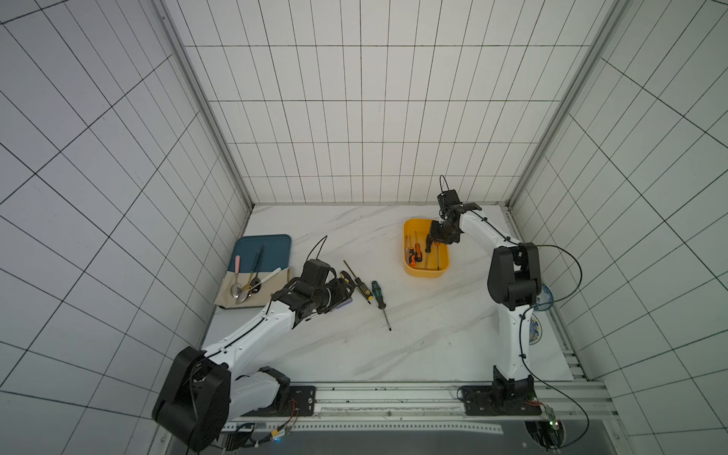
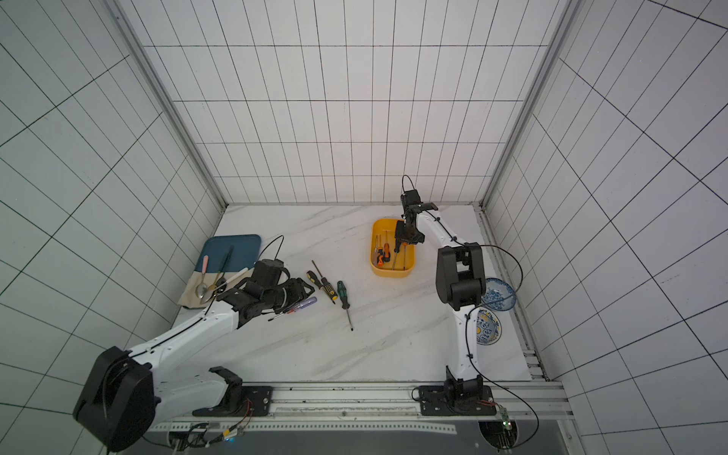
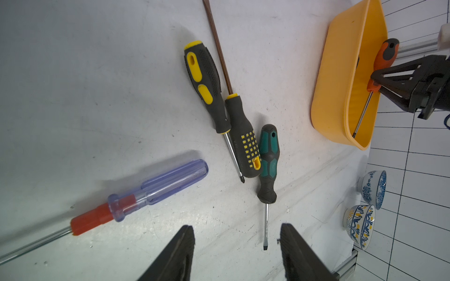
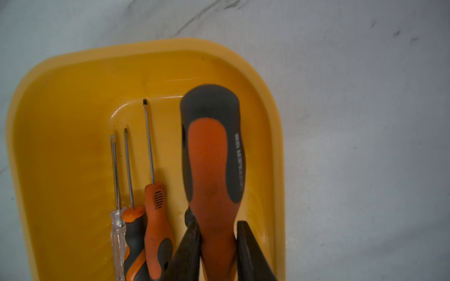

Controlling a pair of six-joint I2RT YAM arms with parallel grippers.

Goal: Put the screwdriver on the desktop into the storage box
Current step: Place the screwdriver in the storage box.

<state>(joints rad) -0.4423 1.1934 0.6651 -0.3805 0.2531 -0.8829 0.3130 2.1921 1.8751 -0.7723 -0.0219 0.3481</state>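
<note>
The screwdriver goes down inside the storage box next for my right gripper to release over the box's bare bottom along its side (image 1: pixel 433 258) (image 4: pixel 254 206), since its orange-and-grey handle still hangs above.
The yellow-orange storage box (image 1: pixel 409 227) stands at the back right of the white marble desktop (image 1: pixel 433 335). My right gripper (image 4: pixel 218 223) is shut on an orange-and-grey screwdriver (image 4: pixel 211 158) at the lower part of its handle. It hangs tilted over the box, with its shaft (image 3: pixel 362 114) pointing down inside. Four screwdrivers (image 4: pixel 155 219) lie in the box beside it. My left gripper (image 3: pixel 236 226) is open and empty low over the desktop. Near it lie several screwdrivers: purple-handled (image 3: pixel 170 180), yellow-and-black (image 3: pixel 204 80), black with yellow squares (image 3: pixel 243 141) and green-and-black (image 3: pixel 267 155).
A dark-blue tray (image 1: pixel 275 246) and a beige cloth (image 1: pixel 272 291) with spoons (image 1: pixel 244 289) lie at the left, behind my left arm. Two patterned bowls (image 2: pixel 498 293) (image 2: pixel 488 327) sit by the right edge, next to my right arm. Tiled walls close in three sides.
</note>
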